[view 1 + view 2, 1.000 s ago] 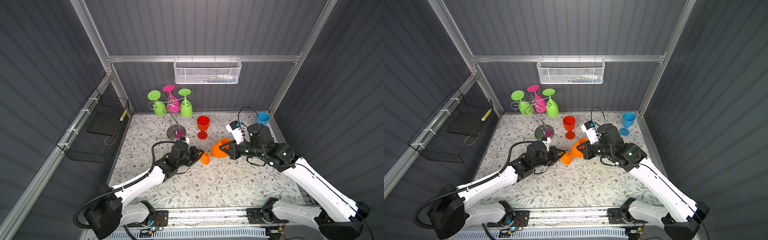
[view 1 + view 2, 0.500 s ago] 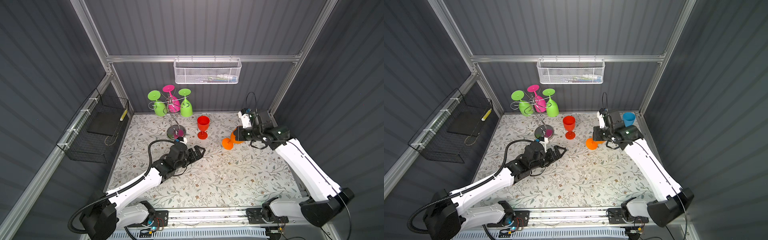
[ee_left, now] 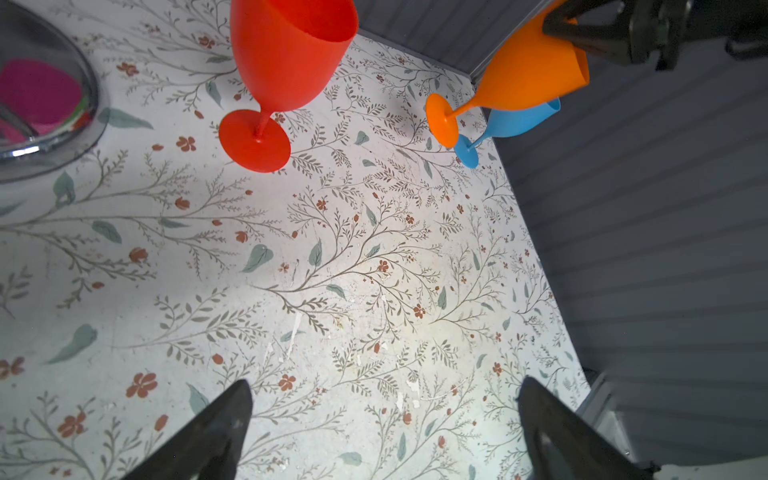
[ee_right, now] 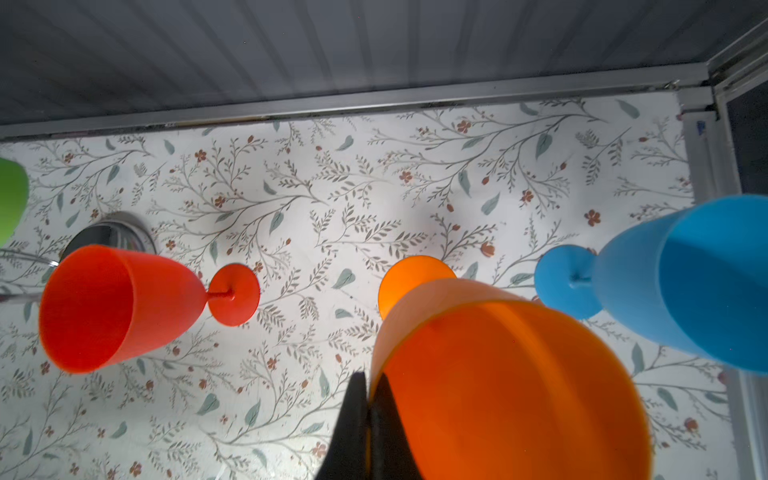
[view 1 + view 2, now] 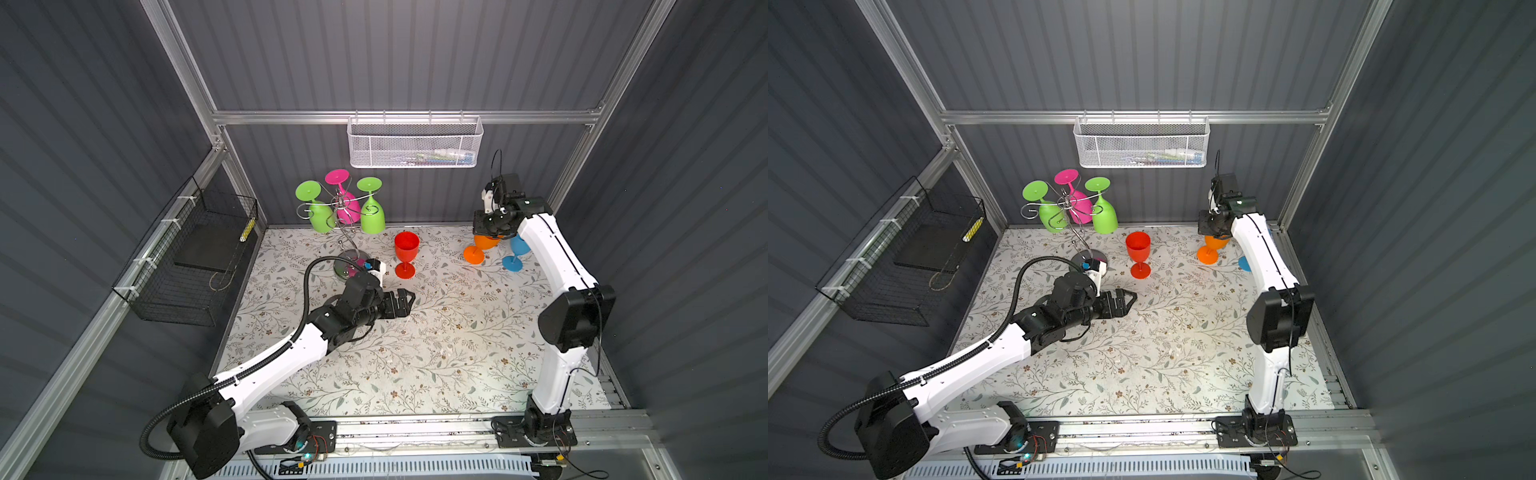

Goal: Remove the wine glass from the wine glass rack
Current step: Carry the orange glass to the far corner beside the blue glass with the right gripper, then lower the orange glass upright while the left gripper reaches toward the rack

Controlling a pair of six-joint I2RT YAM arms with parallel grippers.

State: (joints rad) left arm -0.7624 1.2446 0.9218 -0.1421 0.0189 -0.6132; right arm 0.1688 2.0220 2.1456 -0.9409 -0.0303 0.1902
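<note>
My right gripper lowers next until the orange glass's raised foot stands on the clear mat beside the blue glass. Then it releases the orange glass's rim, since the mat lies below.
The wine glass rack is a chrome wire stand at the back left, with a round mirror base. Two green glasses and a pink one hang on it upside down. My right gripper is shut on the rim of an orange wine glass. That glass is off the rack, tilted, its foot low over the mat. My left gripper is open and empty over the mat's middle.
A red glass stands upright right of the rack base. A blue glass stands just beside the orange one, near the back right corner. A white mesh basket hangs on the back wall, a black wire basket on the left wall.
My left gripper has opened, let go of the orange glass and stayed near the middle. My right gripper carried the glass from the centre to the back right, beside the blue glass.
</note>
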